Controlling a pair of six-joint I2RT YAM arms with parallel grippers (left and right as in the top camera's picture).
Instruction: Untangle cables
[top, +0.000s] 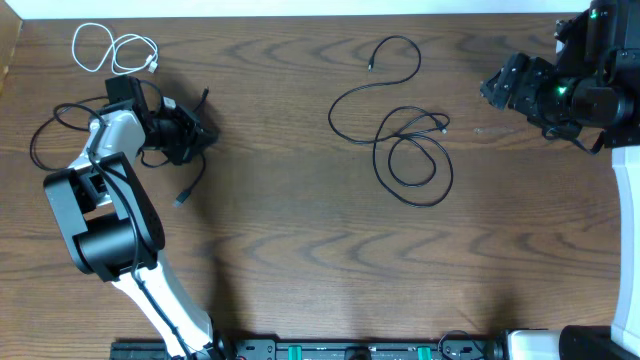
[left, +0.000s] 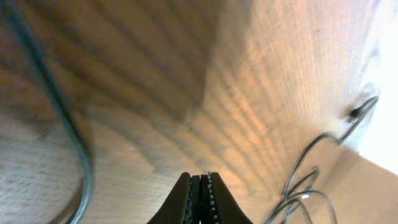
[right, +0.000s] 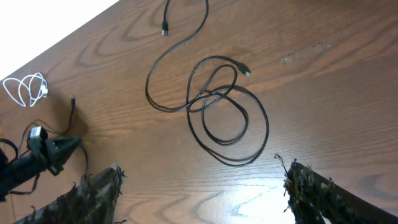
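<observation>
My left gripper should move gently a little to the left in the overhead view and let go of the cable on the tabletop, because the cable is clear of the black loops.
My left gripper (top: 208, 136) is at the left of the table with its jaws shut (left: 200, 186). A thin black cable (top: 190, 180) runs beneath it, not held: one end lies past the jaws, and the other end lies on the table with its plug (top: 181, 201). It shows blurred in the left wrist view (left: 81, 162). One longer black cable lies looped over itself at centre right (right: 224, 112). The short white cable (top: 115, 48) is coiled at the far left. My right gripper (top: 492, 88) is open and empty (right: 202, 186), right of the black loops.
A black wire loop (top: 45, 135) lies beside the left arm's wrist. The table's back edge (top: 300, 14) meets a white wall. A dark rail (top: 330, 350) runs along the front edge.
</observation>
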